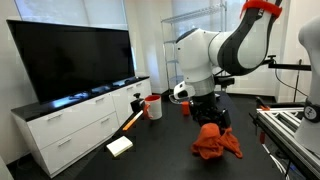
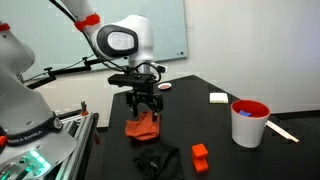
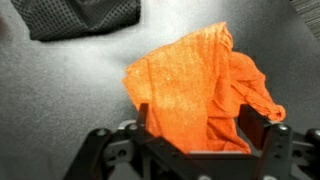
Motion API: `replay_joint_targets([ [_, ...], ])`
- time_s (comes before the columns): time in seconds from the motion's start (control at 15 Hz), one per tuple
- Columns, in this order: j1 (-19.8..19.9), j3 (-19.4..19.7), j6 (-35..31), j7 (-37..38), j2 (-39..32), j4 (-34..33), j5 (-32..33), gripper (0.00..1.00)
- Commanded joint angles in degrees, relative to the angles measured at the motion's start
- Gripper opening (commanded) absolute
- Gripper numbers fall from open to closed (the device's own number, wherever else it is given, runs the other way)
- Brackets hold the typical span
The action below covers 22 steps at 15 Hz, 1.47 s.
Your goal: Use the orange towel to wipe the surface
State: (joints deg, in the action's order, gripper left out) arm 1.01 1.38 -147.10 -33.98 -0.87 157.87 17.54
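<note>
The towel's raised top fold already has the open fingers on either side of it, so next my gripper needs to go down a little farther onto it, then close.
The orange towel lies crumpled on the black tabletop; it also shows in an exterior view and in the wrist view. My gripper points straight down over it. The two fingers stand wide apart, one on each side of the towel's raised folds, and the cloth fills the gap between them. The jaws look open around the towel rather than closed on it. The gripper shows in both exterior views, low over the towel.
A dark grey cloth lies beside the towel, with a small orange block near it. A white cup with a red rim, a white block and a wooden stick are on the table. A TV stands on a white cabinet.
</note>
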Motion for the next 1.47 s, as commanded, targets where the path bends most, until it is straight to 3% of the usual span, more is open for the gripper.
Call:
replay_joint_targets([
  [0.0,0.3,0.0,-1.2,0.2,-0.9,-0.2,1.6,0.6],
  [0.53,1.2,1.4,-6.9,0.8,-3.8,-0.8,7.3,0.01],
  [1.07,4.9,3.0,-7.3,-0.8,-4.3,-8.6,0.7,0.02],
  [1.4,5.0,3.9,-6.5,2.7,-7.0,-11.4,3.5,0.02],
])
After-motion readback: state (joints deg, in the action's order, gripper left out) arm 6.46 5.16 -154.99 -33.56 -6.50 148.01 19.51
